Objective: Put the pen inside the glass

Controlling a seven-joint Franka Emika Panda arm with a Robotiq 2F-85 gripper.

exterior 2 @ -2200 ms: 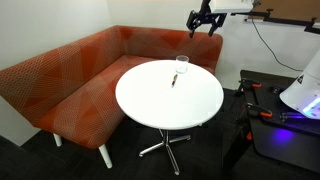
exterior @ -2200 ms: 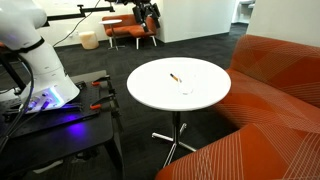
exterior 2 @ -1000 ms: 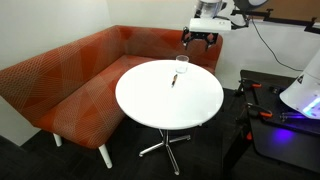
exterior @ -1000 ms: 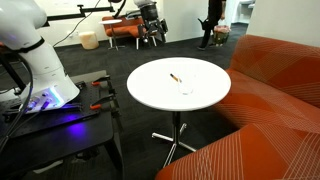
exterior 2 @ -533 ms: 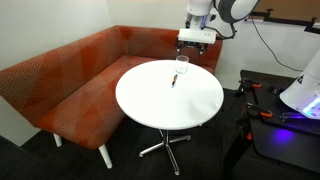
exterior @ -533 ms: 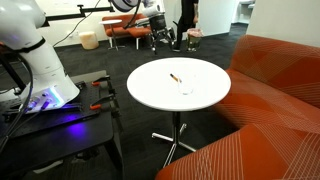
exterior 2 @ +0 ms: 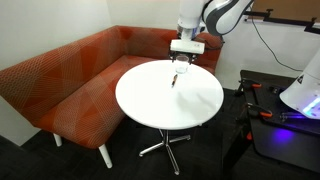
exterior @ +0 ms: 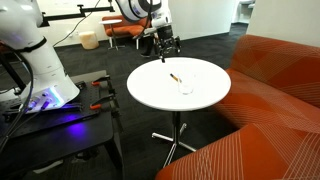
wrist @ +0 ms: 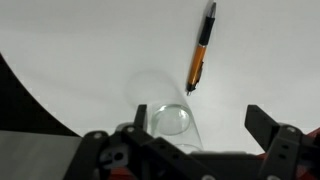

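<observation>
My gripper should go down, open, over the pen's orange body (wrist: 197,66), which lies flat below it on the tabletop, because the pen points in between the gripper's two fingers.
The pen (wrist: 200,52), orange-brown with a dark end, lies flat on the round white table (wrist: 80,60). It also shows as a small stick in both exterior views (exterior: 175,77) (exterior 2: 173,80). The clear glass (wrist: 169,122) stands upright just beside the pen's back end, faint against the white; it shows in both exterior views (exterior: 186,87) (exterior 2: 181,64). My gripper (wrist: 195,128) is open and empty, hanging above the table's edge near the glass, with one finger at the glass and the other apart to the side. It shows in both exterior views (exterior: 165,50) (exterior 2: 182,55).
An orange-red corner sofa (exterior 2: 60,80) wraps round the table (exterior 2: 170,100). The table stands on a metal star base (exterior: 175,140). A dark bench (exterior: 60,125) with the robot base, clamps and cables stands beside the table.
The arm has swung in and come down from high beyond the table to just above the table edge by the glass. Pen and glass have not moved.
</observation>
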